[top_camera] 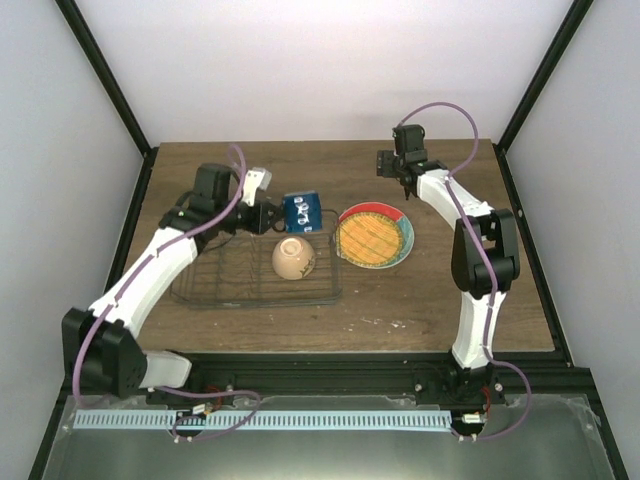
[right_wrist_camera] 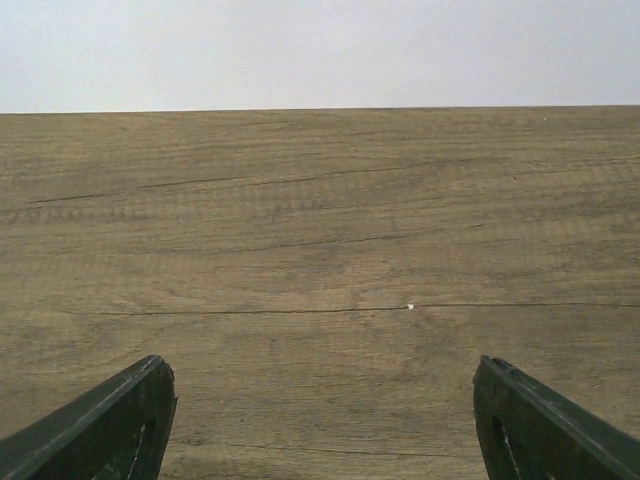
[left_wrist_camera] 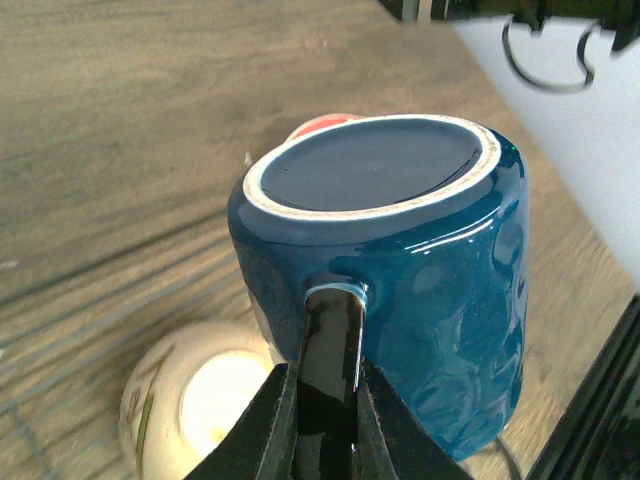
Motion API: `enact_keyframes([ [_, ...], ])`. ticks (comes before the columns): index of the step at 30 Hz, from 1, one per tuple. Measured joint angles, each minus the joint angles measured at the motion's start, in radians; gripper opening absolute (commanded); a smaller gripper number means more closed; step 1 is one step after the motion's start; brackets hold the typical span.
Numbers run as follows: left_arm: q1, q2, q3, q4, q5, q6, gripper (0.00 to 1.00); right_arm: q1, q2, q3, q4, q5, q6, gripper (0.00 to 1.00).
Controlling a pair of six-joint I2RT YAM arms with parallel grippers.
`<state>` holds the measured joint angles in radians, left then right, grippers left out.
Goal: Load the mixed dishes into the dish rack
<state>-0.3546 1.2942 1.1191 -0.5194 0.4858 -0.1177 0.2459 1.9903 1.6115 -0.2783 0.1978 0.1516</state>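
I will next bring the mug back with my left gripper, lower it and let it go at the rack's near corner beside the bowl, which is empty below and back from my gripper.
My left gripper (top_camera: 272,216) (left_wrist_camera: 325,395) is shut on the handle of the dark blue mug (top_camera: 301,211) (left_wrist_camera: 400,270). The mug hangs tipped over at the back right corner of the wire dish rack (top_camera: 215,285), its flat base turned toward the left wrist camera. A small cream bowl (top_camera: 293,258) (left_wrist_camera: 190,400) sits in the rack just below the mug. To the right of the rack, a yellow-orange grid-patterned plate (top_camera: 372,237) lies on a red plate (top_camera: 366,207) (left_wrist_camera: 322,123). My right gripper (top_camera: 404,184) (right_wrist_camera: 325,425) hangs open over bare wood behind the plates.
The wooden table (top_camera: 440,300) (right_wrist_camera: 320,220) is framed by white walls and black posts. A black rail (top_camera: 330,370) runs along its near edge.
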Motion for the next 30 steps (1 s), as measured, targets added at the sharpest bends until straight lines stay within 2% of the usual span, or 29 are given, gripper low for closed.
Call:
enact_keyframes([
  [6,-0.047,-0.135,-0.088,-0.038,-0.092,0.055,0.00,0.000,-0.001,-0.004,-0.001,-0.005,-0.002,0.83],
  [10,-0.078,-0.166,-0.145,-0.058,-0.121,0.082,0.00,0.000,-0.008,-0.024,0.000,-0.008,-0.005,0.83],
  [17,-0.122,-0.157,-0.199,-0.069,-0.162,0.130,0.00,0.000,-0.046,-0.086,0.003,-0.007,-0.005,0.83],
  [24,-0.155,-0.139,-0.295,0.042,-0.241,0.134,0.00,0.000,-0.069,-0.123,0.013,-0.007,-0.008,0.83],
  [30,-0.242,-0.047,-0.317,0.124,-0.310,0.149,0.00,0.000,-0.069,-0.127,0.018,-0.006,-0.035,0.84],
])
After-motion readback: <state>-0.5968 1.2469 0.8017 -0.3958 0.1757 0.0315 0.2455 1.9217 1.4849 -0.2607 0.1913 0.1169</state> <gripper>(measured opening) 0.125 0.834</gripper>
